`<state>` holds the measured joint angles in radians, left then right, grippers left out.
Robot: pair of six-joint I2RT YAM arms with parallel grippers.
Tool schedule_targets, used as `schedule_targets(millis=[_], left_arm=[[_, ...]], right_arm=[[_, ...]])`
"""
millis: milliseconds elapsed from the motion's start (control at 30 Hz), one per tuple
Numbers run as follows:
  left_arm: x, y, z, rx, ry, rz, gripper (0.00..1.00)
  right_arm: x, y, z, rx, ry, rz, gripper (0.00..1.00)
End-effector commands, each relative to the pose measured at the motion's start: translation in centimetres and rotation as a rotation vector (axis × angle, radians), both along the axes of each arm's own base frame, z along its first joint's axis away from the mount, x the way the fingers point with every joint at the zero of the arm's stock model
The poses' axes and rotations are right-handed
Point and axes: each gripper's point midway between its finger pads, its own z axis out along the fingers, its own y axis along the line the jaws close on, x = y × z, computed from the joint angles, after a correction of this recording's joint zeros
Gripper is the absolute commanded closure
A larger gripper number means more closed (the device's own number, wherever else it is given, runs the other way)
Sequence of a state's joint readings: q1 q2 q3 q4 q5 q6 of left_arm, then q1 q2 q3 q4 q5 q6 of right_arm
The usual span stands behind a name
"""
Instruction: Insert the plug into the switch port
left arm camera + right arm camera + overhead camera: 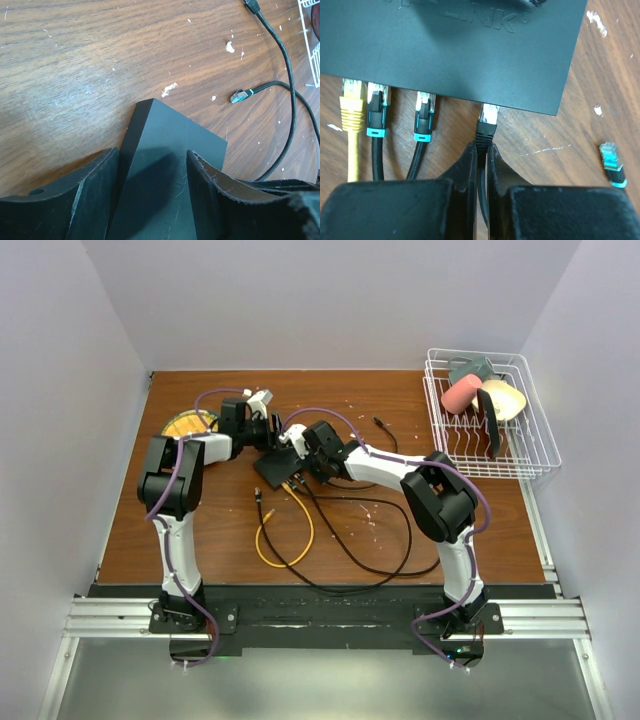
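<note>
I should push my right gripper's black plug deeper into the port at the switch's edge, then release it, as part of the clear tip still shows outside.
The switch is a flat dark box at mid-table. In the right wrist view its port edge faces me. My right gripper is shut on the boot and cable of a black plug. The plug's clear tip is in a port near the box's right end. In the top view the right gripper sits at the box's near-right edge. My left gripper is open, its fingers straddling a corner of the box. The left finger sits beside the box's edge, the right finger over its top.
Three other plugs sit in ports further left: a yellow one and two black-teal ones. A loose teal-tipped plug lies right of the box. Cables loop on the near table. A white wire rack stands far right.
</note>
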<state>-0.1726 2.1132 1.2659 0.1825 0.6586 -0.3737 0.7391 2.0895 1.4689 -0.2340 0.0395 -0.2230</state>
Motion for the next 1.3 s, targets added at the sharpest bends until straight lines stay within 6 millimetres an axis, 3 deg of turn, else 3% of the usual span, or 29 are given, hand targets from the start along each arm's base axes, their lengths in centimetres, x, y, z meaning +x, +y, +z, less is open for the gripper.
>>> schedule_targets(millis=[0, 200, 567, 833, 1267], left_arm=[[-6.4, -5.0, 0.8, -0.084, 0.112, -0.202, 0.42], [-7.7, -5.3, 0.9, -0.092, 0.131, -0.226, 0.46], [-10.5, -6.4, 1.3, -0.108, 0.187, -0.311, 0.49], [-14.4, -8.5, 1.5, -0.125, 0.244, -0.419, 0.51], [-18.9, -12.6, 4.5, -0.206, 0.267, -0.638, 0.53]], right_arm=[[3.6, 5.2, 6.6, 0.270, -0.138, -0.066, 1.00], [3.4, 5.5, 6.7, 0.316, -0.127, -0.084, 1.00], [5.1, 6.7, 9.6, 0.403, -0.203, -0.078, 1.00], [6.0, 7.6, 11.8, 0.480, -0.236, -0.073, 1.00], [5.7, 9.2, 16.5, 0.592, -0.296, 0.014, 1.00]])
